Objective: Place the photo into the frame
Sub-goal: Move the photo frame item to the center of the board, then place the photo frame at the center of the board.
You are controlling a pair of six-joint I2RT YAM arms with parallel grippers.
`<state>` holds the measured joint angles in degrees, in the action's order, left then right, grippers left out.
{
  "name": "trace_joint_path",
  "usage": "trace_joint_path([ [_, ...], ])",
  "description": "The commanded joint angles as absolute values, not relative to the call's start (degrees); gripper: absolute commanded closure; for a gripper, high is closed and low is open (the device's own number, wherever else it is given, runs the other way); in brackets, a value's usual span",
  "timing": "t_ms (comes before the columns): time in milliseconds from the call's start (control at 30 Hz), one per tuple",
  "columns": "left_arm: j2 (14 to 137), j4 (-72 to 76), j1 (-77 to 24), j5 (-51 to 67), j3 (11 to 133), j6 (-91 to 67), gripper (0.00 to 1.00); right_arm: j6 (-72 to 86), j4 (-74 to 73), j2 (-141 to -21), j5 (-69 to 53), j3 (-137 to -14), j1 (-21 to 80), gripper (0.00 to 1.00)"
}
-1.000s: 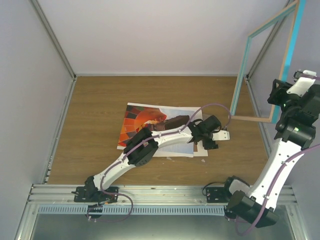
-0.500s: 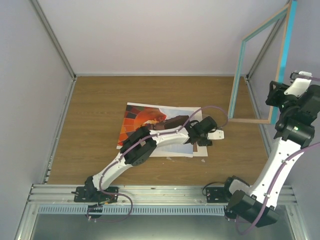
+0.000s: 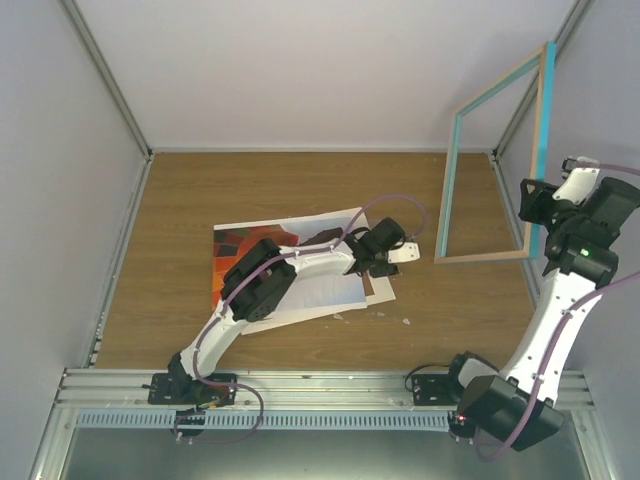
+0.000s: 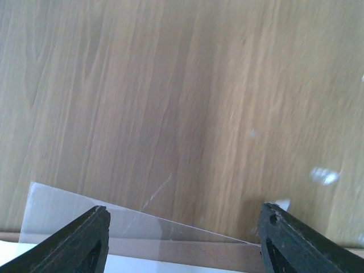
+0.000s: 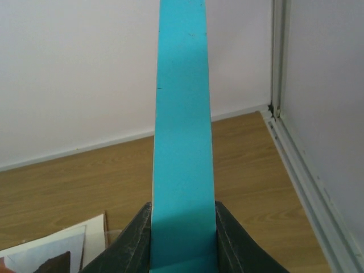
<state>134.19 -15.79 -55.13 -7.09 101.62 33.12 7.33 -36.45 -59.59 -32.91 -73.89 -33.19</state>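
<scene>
The open wood (image 3: pixel 425 290) beside the stack lies below the right gripper and to its left in the top view, so the robot needs to lower the tilted frame there, level it on the way and let go.
The photo (image 3: pixel 232 255), orange-red on its left part, lies flat on the wooden table under my left arm, stacked with a white sheet and a brown backing board (image 3: pixel 383 288). My left gripper (image 3: pixel 393 258) hovers low over the stack's right edge. In the left wrist view it (image 4: pixel 182 227) is open, with a clear sheet's corner (image 4: pixel 68 213) and the board's edge (image 4: pixel 187 250) lying between its fingers (image 4: pixel 85 242). The teal frame (image 3: pixel 447 185) hangs tilted in the air at the right, with my right gripper (image 3: pixel 535 205) shut on its right bar (image 5: pixel 182 114).
Grey walls with metal posts (image 3: pixel 105 75) close in the table on three sides. Small white scraps (image 3: pixel 405 322) lie near the stack's front right corner. The arms' bases sit on the rail (image 3: pixel 320 385) at the near edge.
The stack with the photo has slid left and turned. My left gripper has drawn back to the left with it. The right arm has lowered the frame a little.
</scene>
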Motion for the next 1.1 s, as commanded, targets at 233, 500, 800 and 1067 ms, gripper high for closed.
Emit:
trace_joint_path([
  [233,127.06,-19.45,-51.24,-8.18,84.54,40.51,0.29,9.02,-32.9,-60.83,-42.06,-68.2,-33.49,0.99],
  [500,124.33,-18.9,-46.42,-8.05,81.1,41.36,0.31,12.27,-29.5,-61.86,-47.28,-60.05,-33.53,0.99],
  [800,117.67,-21.07,-43.04,-2.17,82.03,41.99,0.3,9.71,-29.64,-68.0,-49.25,-57.03,-33.77,0.99],
  [1067,109.08,-25.82,-48.66,10.53,79.72,43.01,0.18,4.81,-31.73,-75.65,-51.64,-58.1,-37.32,0.99],
])
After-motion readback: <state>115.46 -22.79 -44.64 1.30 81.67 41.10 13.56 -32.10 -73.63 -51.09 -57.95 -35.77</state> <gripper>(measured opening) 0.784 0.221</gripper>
